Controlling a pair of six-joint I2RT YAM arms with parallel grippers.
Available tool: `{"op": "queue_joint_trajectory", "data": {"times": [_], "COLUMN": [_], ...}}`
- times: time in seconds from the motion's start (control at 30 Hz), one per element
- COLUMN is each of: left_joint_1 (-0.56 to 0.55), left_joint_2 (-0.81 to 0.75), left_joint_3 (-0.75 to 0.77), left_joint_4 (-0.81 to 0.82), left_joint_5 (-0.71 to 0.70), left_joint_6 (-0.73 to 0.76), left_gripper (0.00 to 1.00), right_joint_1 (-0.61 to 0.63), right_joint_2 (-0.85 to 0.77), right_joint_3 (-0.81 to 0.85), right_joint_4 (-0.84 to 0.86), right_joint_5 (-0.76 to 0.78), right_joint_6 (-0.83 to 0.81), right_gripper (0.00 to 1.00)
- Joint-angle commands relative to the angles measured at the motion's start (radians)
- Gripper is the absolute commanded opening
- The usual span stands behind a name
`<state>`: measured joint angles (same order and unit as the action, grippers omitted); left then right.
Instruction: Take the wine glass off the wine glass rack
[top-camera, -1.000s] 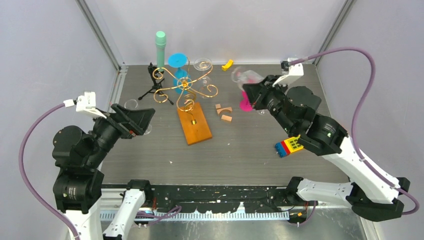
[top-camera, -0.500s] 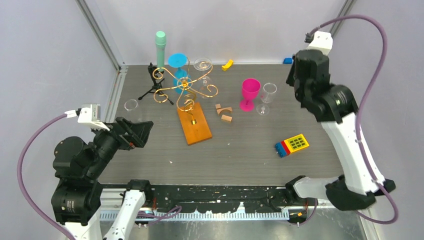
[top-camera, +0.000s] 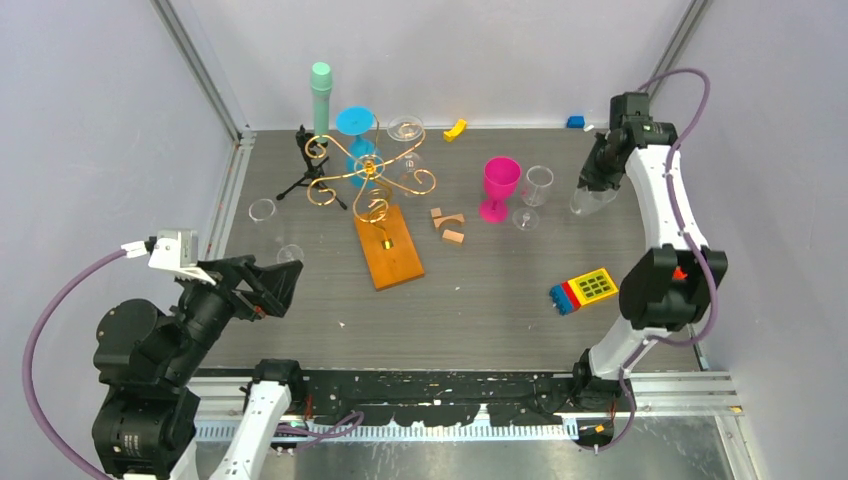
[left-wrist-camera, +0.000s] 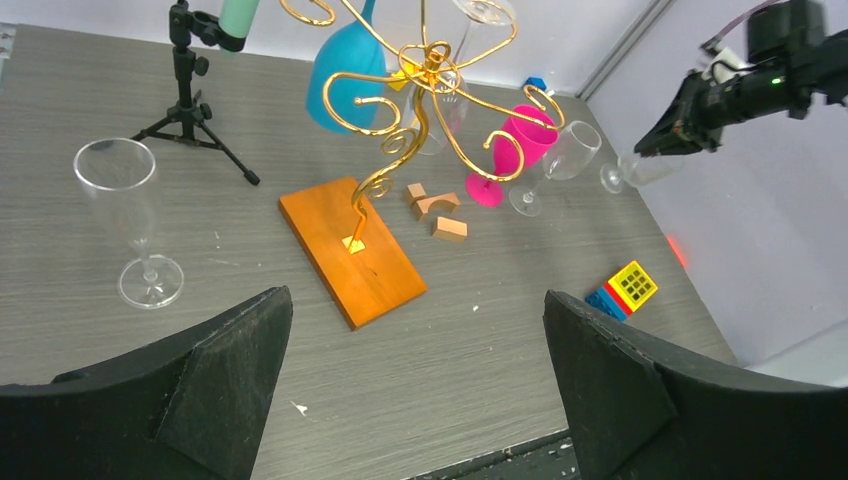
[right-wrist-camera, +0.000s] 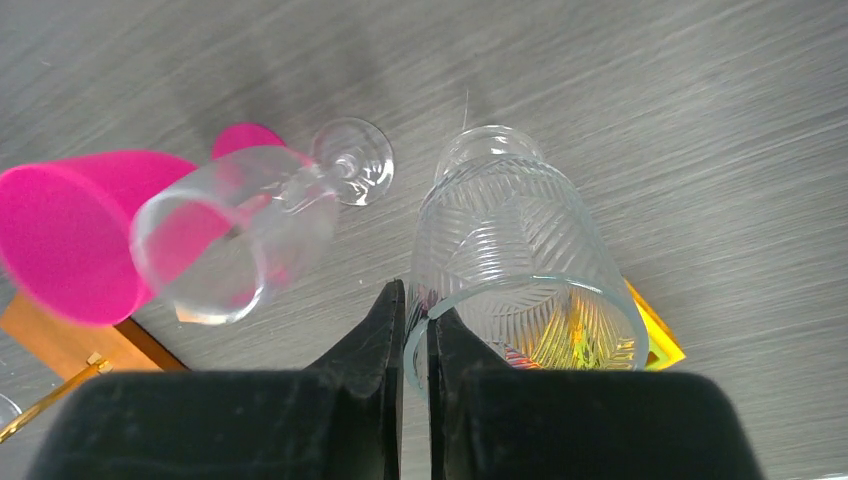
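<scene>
The patterned clear glass (top-camera: 585, 202) should be tipped upright by my right gripper and lowered onto the empty table next to the clear stemmed glass.
The gold wire wine glass rack (top-camera: 372, 172) (left-wrist-camera: 425, 90) stands on its orange wooden base (top-camera: 392, 255) at the back centre. A blue wine glass (top-camera: 355, 125) (left-wrist-camera: 345, 85) and a clear wine glass (top-camera: 405, 130) hang upside down from its arms. My left gripper (top-camera: 270, 283) (left-wrist-camera: 417, 295) is open and empty near the front left. A clear flute (left-wrist-camera: 130, 215) stands apart from it on the table. At the far right my right gripper (top-camera: 590, 180) (right-wrist-camera: 415, 300) is shut on the rim of a patterned clear glass (right-wrist-camera: 520, 250) (top-camera: 585, 202), which is tilted.
A pink goblet (top-camera: 500, 185) and a clear stemmed glass (top-camera: 536, 188) stand right of the rack. Wooden blocks (top-camera: 448, 225) lie between them. A black tripod (top-camera: 305, 165) and a green cylinder (top-camera: 320, 95) are at the back left. A toy brick stack (top-camera: 583, 290) lies front right.
My right arm swung from beside the pink goblet to the far right with the patterned glass. The left gripper drew back toward the near edge, opening wider and leaving the flute standing.
</scene>
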<state>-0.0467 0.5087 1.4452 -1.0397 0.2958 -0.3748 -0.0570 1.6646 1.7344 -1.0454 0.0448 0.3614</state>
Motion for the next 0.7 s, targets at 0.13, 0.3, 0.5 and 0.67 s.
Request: {"op": "queue_joint_trajectory", "data": {"times": [0.13,0.3,0.5,0.67], "left_joint_1": [-0.022,-0.026,-0.029,-0.028], "left_joint_2": [-0.036,-0.042,-0.043,-0.046], "left_joint_3": [-0.008,-0.019,-0.031,-0.044], "left_joint_4": [0.021,0.015,0.041,0.047], "left_joint_5": [0.077,0.069,0.146,0.152], "left_joint_6": [-0.015,-0.007,-0.009,-0.015], "left_gripper": [1.0,1.0,1.0,1.0], "right_joint_1": [-0.018,-0.02,-0.02,-0.018], "right_joint_2": [0.123,0.176,0.22,0.245], "right_joint_3": [-0.075,-0.102,-0.082,-0.066], "right_joint_4": [0.093,0.168,0.168,0.155], "right_joint_5": [-0.119,-0.136,-0.089,-0.068], "right_joint_6": [0.052,0.067,0.067,0.051], "right_gripper": [0.0,0.01,0.07,0.11]}}
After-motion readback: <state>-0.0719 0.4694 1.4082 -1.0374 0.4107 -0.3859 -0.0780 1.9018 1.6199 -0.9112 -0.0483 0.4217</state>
